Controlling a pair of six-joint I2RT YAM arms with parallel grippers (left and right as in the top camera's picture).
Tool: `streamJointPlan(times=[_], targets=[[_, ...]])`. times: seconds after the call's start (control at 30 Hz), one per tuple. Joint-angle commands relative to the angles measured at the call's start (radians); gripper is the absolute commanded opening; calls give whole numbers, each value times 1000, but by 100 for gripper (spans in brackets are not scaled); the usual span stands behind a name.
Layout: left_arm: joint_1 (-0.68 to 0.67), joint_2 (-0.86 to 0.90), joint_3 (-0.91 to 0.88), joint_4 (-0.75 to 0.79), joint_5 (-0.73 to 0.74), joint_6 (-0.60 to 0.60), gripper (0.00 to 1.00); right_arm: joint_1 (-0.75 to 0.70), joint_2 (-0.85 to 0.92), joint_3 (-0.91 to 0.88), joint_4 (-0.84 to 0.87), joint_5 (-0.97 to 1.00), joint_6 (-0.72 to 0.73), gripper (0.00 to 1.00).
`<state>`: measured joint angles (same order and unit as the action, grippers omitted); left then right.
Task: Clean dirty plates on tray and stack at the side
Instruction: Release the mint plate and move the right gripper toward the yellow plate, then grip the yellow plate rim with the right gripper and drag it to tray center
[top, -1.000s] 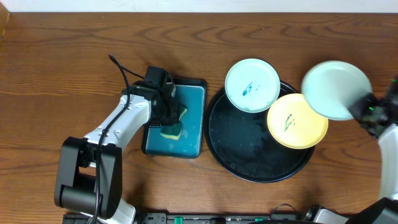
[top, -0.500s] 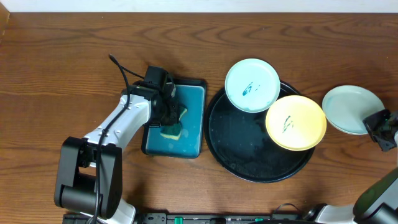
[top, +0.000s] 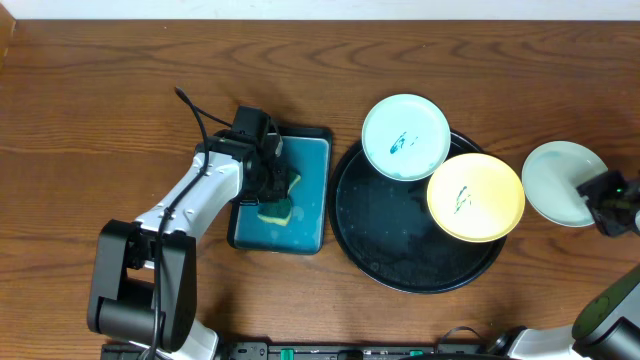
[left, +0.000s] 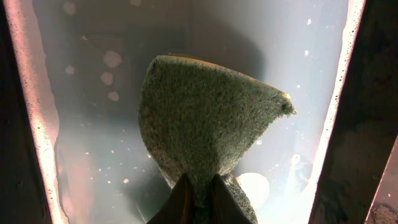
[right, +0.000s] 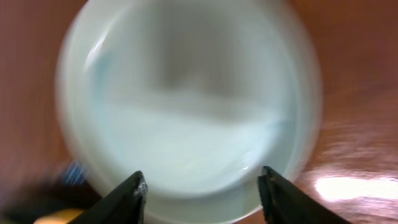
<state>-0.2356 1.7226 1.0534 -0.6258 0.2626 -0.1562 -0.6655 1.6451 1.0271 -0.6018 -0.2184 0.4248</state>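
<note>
Scribbles show on the yellow plate's side, so next my right gripper should go left in the overhead view, from the unmarked plate to the yellow plate's nearest rim (top: 520, 206).
On the black tray (top: 380, 250) a pale mint plate (top: 405, 136) with teal scribbles overhangs the back rim. A yellow plate (top: 476, 196), also scribbled, overlaps the tray's right side. A third pale plate (top: 555, 180) with no marks showing lies on the table right of the tray. In the right wrist view this plate (right: 186, 106) is blurred. My right gripper (top: 610, 203) (right: 202, 193) is at its near edge, jaws open and wide apart. My left gripper (top: 272, 190) (left: 198, 199) is shut on a green sponge (left: 205, 124) over the teal tray (top: 310, 170).
The teal rectangular tray lies left of the black tray, with wet spots on its floor (left: 112, 59). A black cable (top: 195, 115) runs from the left arm over the wood. The table's back edge (top: 320, 22) runs along the top.
The right arm brought the pale plate down from above the tray's right side to the table at the right. Its jaws have opened off the plate. The left arm has not moved.
</note>
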Motion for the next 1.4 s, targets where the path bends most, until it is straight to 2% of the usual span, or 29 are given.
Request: streamJointPlan(times=[0.0, 0.1, 0.27, 0.43, 0.63, 0.8, 1.13, 1.27, 1.3, 1.37], targets=[[5, 1, -7, -6, -6, 10, 8, 47, 10, 0, -55, -370, -238, 61], [5, 1, -7, -6, -6, 10, 8, 94, 10, 0, -150, -353, -321, 62], [5, 1, -7, -6, -6, 10, 7, 172, 10, -2, -227, -200, -332, 59], [5, 1, -7, -6, -6, 10, 7, 243, 10, -3, -222, -92, -325, 53], [5, 1, -7, -6, -6, 10, 7, 294, 10, -3, -218, 20, -280, 50], [5, 1, -7, -6, -6, 10, 7, 300, 10, -5, -198, 27, -280, 37], [5, 1, -7, -6, -5, 10, 7, 300, 10, -48, -150, 27, -261, 36], [5, 1, -7, -6, -6, 10, 7, 300, 10, -86, -99, 26, -253, 19], [5, 1, -7, -6, -5, 10, 8, 300, 10, -87, -93, 26, -253, 7], [5, 1, -7, -6, -5, 10, 7, 300, 10, -85, -89, 14, -254, 1]])
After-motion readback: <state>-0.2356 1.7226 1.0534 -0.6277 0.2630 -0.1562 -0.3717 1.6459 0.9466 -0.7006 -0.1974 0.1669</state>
